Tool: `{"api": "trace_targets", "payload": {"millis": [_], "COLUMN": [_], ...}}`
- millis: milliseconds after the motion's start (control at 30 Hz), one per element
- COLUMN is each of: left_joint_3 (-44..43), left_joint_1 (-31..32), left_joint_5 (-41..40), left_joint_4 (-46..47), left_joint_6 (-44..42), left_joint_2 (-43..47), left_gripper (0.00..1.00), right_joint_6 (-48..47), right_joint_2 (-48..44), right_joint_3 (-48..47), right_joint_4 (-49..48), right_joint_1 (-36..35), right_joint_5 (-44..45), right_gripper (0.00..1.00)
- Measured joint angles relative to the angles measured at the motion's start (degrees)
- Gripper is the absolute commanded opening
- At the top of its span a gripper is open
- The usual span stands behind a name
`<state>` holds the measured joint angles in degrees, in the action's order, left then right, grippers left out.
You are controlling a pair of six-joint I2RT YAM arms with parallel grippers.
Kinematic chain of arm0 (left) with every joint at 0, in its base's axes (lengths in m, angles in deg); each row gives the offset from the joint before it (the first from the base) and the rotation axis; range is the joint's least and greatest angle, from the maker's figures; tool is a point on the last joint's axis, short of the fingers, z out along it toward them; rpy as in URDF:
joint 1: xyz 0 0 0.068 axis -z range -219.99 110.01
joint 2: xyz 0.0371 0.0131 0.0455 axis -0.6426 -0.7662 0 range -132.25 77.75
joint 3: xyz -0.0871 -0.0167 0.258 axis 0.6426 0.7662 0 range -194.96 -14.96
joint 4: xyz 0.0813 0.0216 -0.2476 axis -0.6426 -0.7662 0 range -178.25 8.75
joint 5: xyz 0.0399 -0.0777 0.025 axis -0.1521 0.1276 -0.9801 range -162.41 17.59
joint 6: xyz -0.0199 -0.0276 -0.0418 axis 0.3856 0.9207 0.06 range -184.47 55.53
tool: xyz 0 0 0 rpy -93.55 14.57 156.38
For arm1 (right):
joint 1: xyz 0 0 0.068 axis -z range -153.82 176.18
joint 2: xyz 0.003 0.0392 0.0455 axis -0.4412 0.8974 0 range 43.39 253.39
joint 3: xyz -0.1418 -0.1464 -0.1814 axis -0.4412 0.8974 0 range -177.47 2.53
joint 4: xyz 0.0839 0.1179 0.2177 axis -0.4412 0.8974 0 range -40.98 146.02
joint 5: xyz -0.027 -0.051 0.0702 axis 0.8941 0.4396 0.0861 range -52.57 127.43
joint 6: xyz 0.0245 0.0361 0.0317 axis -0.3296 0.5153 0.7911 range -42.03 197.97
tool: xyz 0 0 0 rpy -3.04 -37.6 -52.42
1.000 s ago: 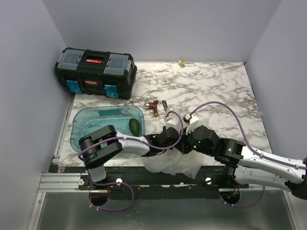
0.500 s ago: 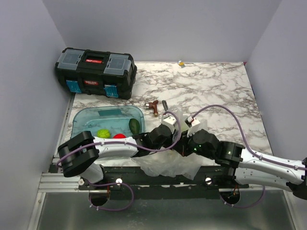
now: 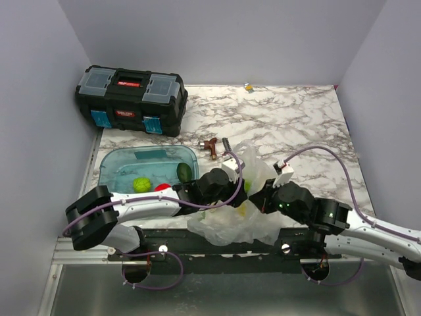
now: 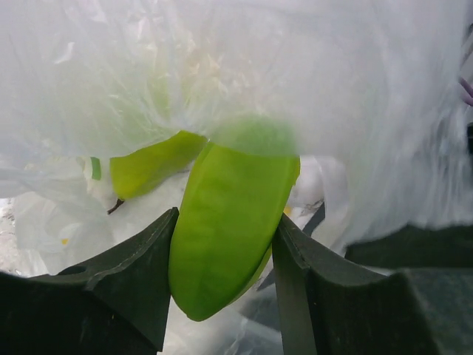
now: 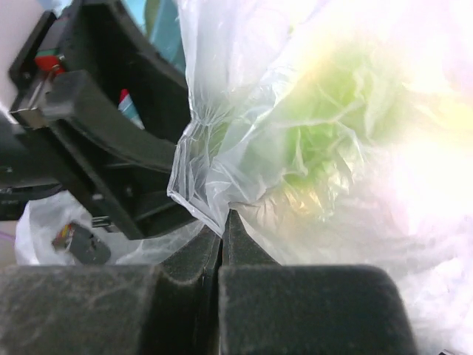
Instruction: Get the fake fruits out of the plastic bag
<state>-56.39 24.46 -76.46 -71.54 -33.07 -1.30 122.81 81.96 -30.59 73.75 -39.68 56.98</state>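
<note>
My left gripper moves the ribbed fruit out of the bag and across to the tray's bottom beside the avocado point(image 3: 185, 172) next to release it, since that spot is bare.
The clear plastic bag point(image 3: 253, 168) lies bunched at the table's near edge, between both arms. My left gripper point(image 3: 238, 189) reaches into it and is shut on the ribbed green fruit point(image 4: 236, 185), which stands between its fingers point(image 4: 148, 259). A yellow-green fruit point(image 4: 151, 164) lies beside it inside the bag point(image 4: 332, 89). My right gripper point(image 3: 262, 197) is shut on a fold of the bag point(image 5: 199, 177); a green fruit point(image 5: 325, 133) shows through the film. The red fruit point(image 3: 162, 187) and the dark green avocado point(image 3: 185, 172) lie in the blue tray point(image 3: 110, 170).
A lime-green ball point(image 3: 141, 184) also lies in the tray. A black toolbox point(image 3: 130, 99) stands at the back left. A small brown item point(image 3: 210, 145) and a small tool point(image 3: 226, 143) lie beyond the bag. A tiny yellow-blue item point(image 3: 248, 86) sits at the far edge.
The left arm has risen, uncovering the tray's fruits. The right arm has drawn right and the bag now rises higher between the grippers.
</note>
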Motion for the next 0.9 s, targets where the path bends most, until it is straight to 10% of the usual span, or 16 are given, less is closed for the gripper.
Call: {"api": "trace_targets", "payload": {"millis": [400, 900], "left_joint_3": [0.52, 0.28], "left_joint_1": [-1.70, -11.21], "left_joint_5": [3.17, 1.57], "left_joint_4": [-3.48, -18.51], "left_joint_6": [0.04, 0.26], "left_joint_2": [1.73, 28.06], "left_gripper": [0.11, 0.00], "right_joint_6": [6.43, 10.69], "right_joint_2": [-4.63, 0.37], "right_joint_3": [-2.14, -2.38], "right_joint_4": [10.21, 14.43], "right_joint_1": [0.04, 0.04], "right_joint_5": [10.40, 12.35], "right_gripper": [0.01, 0.01]}}
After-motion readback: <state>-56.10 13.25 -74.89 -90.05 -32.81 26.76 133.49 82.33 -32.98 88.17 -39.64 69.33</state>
